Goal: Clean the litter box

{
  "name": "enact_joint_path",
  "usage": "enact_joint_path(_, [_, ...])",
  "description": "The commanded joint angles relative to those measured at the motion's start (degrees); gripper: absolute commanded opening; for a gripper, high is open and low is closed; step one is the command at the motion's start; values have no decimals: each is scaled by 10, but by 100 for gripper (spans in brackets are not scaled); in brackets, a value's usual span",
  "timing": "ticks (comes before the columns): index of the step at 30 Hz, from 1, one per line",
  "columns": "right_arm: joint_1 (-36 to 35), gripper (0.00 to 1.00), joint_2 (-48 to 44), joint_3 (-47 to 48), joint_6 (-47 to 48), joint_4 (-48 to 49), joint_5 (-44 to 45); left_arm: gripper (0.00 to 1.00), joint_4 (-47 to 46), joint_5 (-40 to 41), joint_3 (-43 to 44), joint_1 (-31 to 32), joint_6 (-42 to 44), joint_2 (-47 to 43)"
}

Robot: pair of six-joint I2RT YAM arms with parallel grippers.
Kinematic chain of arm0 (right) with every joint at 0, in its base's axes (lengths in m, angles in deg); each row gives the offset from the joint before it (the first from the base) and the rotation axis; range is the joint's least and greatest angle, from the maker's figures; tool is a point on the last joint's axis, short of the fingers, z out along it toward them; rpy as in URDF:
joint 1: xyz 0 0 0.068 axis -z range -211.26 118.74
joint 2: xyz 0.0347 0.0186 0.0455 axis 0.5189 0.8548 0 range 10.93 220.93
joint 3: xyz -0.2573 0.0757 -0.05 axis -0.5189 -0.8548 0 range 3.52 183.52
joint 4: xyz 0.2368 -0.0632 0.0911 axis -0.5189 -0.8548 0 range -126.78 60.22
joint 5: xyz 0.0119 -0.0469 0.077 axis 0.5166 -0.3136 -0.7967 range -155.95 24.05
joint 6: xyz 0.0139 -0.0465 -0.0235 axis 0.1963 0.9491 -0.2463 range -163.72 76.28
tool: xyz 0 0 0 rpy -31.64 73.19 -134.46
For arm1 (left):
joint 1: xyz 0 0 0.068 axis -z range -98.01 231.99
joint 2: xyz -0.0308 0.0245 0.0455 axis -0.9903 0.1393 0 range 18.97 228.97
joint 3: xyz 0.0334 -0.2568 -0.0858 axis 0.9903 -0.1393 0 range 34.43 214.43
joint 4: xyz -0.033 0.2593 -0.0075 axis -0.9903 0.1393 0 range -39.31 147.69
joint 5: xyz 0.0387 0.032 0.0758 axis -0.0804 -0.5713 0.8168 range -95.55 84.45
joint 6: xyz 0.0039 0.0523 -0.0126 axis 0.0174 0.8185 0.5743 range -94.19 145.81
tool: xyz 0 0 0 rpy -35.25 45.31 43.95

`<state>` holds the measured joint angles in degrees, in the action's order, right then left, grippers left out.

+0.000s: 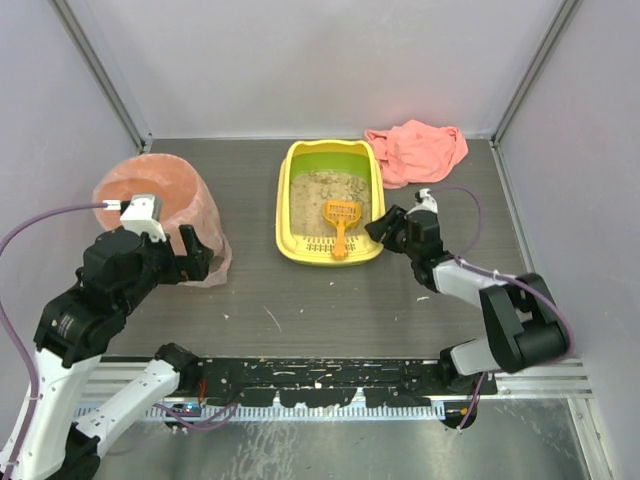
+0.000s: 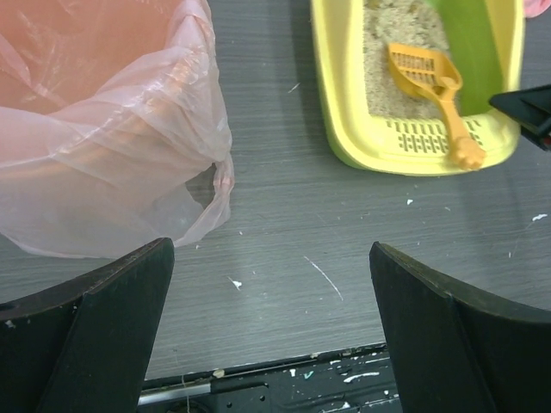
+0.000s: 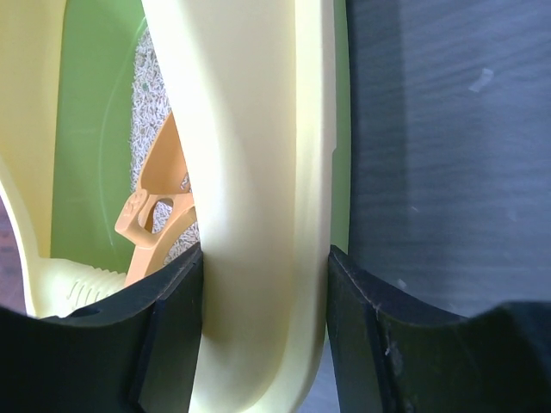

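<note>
My right gripper will next drag the litter box, held by its rim, toward the right in the top view and slightly back, since bare tabletop (image 3: 448, 155) lies open there.
The yellow litter box (image 1: 292, 212) stands mid-table, green inside, with beige litter (image 1: 315, 195) and an orange slotted scoop (image 1: 341, 224) lying in it, handle toward the near slotted rim. My right gripper (image 1: 385, 228) is shut on the box's right rim (image 3: 258, 258); the yellow rim fills the gap between both fingers. The scoop (image 3: 159, 215) shows just inside. My left gripper (image 1: 190, 252) hangs open beside the pink-bagged bin (image 1: 160, 205), nothing between its fingers (image 2: 120, 318). The box (image 2: 344, 129) and scoop (image 2: 430, 95) lie ahead to the right.
A round bin lined with a pink bag (image 2: 103, 129) stands at the left. A pink cloth (image 1: 415, 150) lies crumpled at the back right. White specks are scattered over the grey tabletop (image 1: 300, 310). Walls close in the back and sides.
</note>
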<state>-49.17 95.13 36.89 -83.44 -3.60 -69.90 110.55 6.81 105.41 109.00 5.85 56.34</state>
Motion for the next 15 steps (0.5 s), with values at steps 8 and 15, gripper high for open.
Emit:
enact_joint_path(8, [92,28,-212,-113,26,-134,38,98,2,86,69,2,2,93])
enact_joint_path(15, [113,65,-251,-97,54,-193,27,98,-7,126,110,2,30,153])
